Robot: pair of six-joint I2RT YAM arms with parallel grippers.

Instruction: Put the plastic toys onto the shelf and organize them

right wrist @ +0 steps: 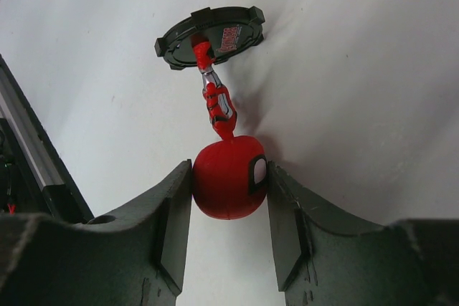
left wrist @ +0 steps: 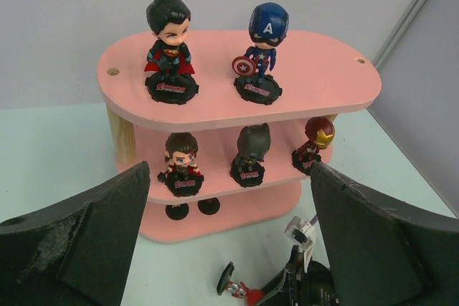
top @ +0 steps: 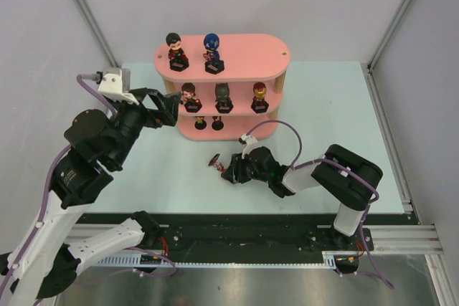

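Bare tabletop by the metal bar (top: 271, 201) lies back from my right gripper. I will carry the side-lying toy there, turn it upright onto its base and let go of it.
The pink shelf (top: 244, 51) stands at the back. Its top board carries a dark-haired toy (top: 174, 49) and a blue-headed toy (top: 211, 51). On the middle board stand three toys, among them a black one (top: 224, 96) and a red-gold one (top: 259, 95). Two black bases (left wrist: 176, 211) show on the bottom board, with their heads hidden. A red-headed toy (right wrist: 228, 177) lies on its side on the table in front of the shelf. My right gripper (right wrist: 229, 171) is shut on its head. My left gripper (top: 168, 109) hangs open by the shelf's left end, holding nothing.
The pale table (top: 323, 105) has grey walls behind and at both sides. A metal rail (top: 237, 238) runs along the near edge. The right arm's cable (top: 283, 130) loops just in front of the shelf's right end.
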